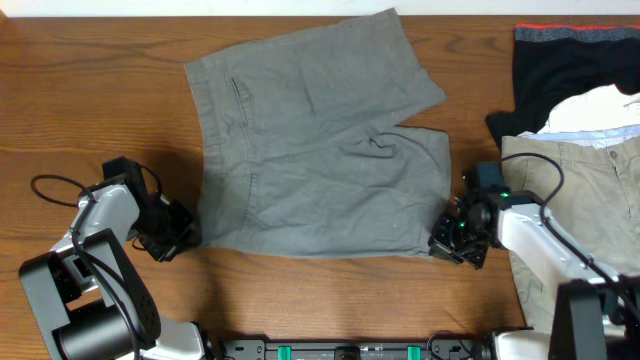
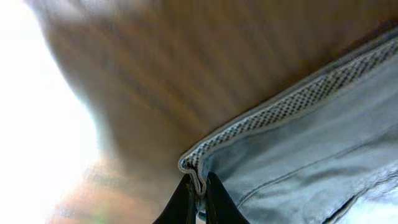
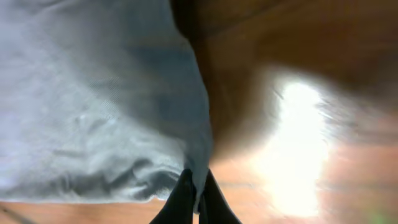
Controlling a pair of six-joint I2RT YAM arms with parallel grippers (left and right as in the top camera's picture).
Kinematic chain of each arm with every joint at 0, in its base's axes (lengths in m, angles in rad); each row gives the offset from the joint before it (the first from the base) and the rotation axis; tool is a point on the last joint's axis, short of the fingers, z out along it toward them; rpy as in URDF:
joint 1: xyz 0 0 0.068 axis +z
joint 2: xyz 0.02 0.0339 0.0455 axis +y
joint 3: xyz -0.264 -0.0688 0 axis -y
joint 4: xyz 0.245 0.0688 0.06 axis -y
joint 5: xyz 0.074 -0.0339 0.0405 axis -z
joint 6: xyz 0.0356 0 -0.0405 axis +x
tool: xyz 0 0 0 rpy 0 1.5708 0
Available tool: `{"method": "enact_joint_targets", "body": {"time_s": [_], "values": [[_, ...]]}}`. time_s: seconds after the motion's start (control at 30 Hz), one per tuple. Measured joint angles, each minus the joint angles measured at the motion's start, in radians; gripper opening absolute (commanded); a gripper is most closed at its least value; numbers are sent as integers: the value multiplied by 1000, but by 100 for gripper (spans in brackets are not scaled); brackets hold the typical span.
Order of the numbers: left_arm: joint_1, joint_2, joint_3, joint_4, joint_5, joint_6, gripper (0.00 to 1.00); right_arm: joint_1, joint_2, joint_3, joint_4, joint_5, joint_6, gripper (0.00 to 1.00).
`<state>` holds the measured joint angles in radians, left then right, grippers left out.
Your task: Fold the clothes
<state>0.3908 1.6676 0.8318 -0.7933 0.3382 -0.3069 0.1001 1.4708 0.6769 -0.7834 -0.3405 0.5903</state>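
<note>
The legs lie spread flat, so I will next lift my right gripper, carry it outward and release over the far leg's hem corner, which lies outward of it.
The medium-grey shorts lie spread flat on the wooden table, waistband at the left, legs to the right. My left gripper is shut on the near waistband corner; the left wrist view shows the corner pinched between the black fingers, with the waistband's paler woven lining above. My right gripper is shut on the near leg's hem corner; the right wrist view shows the fabric nipped between the fingers.
A black garment with a red edge lies at the back right. Paler beige-khaki trousers lie at the right, under my right arm. A white cloth lies between them. The table's near edge is close.
</note>
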Motion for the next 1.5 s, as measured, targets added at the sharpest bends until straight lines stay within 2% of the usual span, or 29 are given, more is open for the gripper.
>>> {"method": "enact_joint_targets", "body": {"time_s": [0.2, 0.37, 0.57, 0.77, 0.9, 1.03, 1.17, 1.3, 1.5], "values": [[0, -132, 1, -83, 47, 51, 6, -33, -144, 154, -135, 47, -61, 1], [-3, -390, 5, -172, 119, 69, 6, -33, -241, 342, -274, 134, -95, 1], [-6, -721, 32, -331, 150, 77, 6, -33, -275, 569, -448, 216, -122, 1], [-6, -931, 208, -498, 153, 127, 6, -33, -276, 787, -575, 248, -140, 1], [-7, -927, 413, -596, 143, 163, 6, -33, -276, 914, -604, 269, -147, 1], [-8, -865, 544, -671, 117, 179, 6, -33, -282, 966, -579, 270, -151, 1], [-8, -772, 562, -741, 107, 182, 6, -32, -244, 968, -557, 262, -159, 1], [-9, -672, 561, -809, 108, 184, 6, -32, -129, 968, -513, 247, -199, 1], [-13, -597, 550, -817, 101, 180, 6, -28, 56, 967, -338, 159, -284, 2]]}}
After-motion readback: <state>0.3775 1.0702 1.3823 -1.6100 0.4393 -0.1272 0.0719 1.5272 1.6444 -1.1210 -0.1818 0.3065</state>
